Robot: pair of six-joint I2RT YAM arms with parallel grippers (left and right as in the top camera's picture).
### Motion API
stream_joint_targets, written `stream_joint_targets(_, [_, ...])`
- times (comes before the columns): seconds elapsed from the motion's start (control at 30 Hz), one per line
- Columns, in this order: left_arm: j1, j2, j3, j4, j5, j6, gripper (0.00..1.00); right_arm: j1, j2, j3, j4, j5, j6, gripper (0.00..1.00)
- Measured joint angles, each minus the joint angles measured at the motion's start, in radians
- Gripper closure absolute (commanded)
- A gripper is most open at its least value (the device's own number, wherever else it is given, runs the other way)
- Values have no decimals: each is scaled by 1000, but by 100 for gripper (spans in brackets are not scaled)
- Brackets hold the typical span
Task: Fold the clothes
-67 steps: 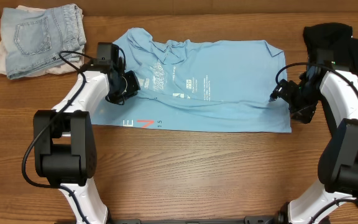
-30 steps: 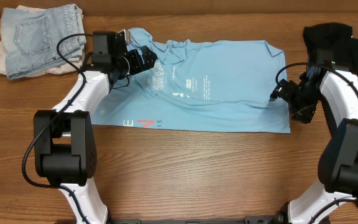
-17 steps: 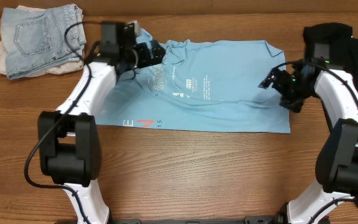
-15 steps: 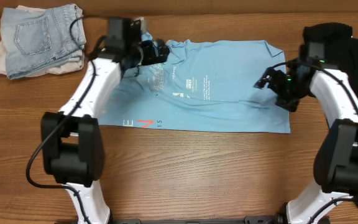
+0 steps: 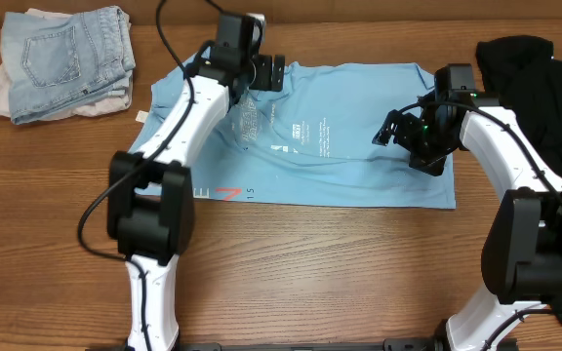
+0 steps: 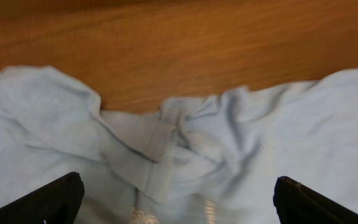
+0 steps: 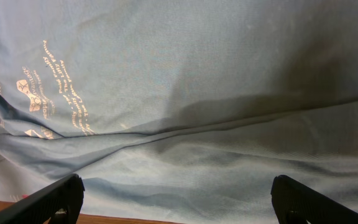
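My open left gripper moves down next from its hover onto the folded flap of the hemmed sleeve (image 6: 152, 148), because its loose edge lies atop the rumpled cloth.
The light sky-blue T-shirt (image 5: 349, 161) lies spread across the table, white lettering (image 5: 296, 132) up, a red-orange mark (image 5: 227, 193) near its front left hem. My left gripper (image 5: 271, 73) hovers open over the rumpled sleeve (image 6: 182, 140) at the shirt's far edge, fingers (image 6: 48, 202) wide apart with nothing between them. My right gripper (image 5: 393, 132) hangs open above the shirt's right half, over creased blue cloth (image 7: 185, 143), and holds nothing. The black shirt (image 5: 544, 78) is piled at the far right.
Folded light denim jeans (image 5: 61, 54) lie on a pale garment (image 5: 3, 93) at the back left corner. Bare wooden table (image 5: 310, 263) runs along the front. Both arm bases stand at the front edge.
My left gripper has swung right and away, from the shirt's left shoulder to the sleeve at the far edge. My right gripper has moved left from the shirt's right edge to above its right half.
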Motion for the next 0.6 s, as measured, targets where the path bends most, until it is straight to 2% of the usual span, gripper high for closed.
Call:
stream_joint_targets(0.17, [0, 76, 0, 47, -48, 12, 0, 0, 0, 0, -3, 2, -1, 0])
stream_joint_targets(0.33, [0, 87, 0, 80, -68, -3, 18, 0, 0, 0, -9, 10, 0, 0])
stream_joint_targets(0.6, [0, 89, 0, 104, -75, -19, 7, 0, 0, 0, -13, 26, 0, 0])
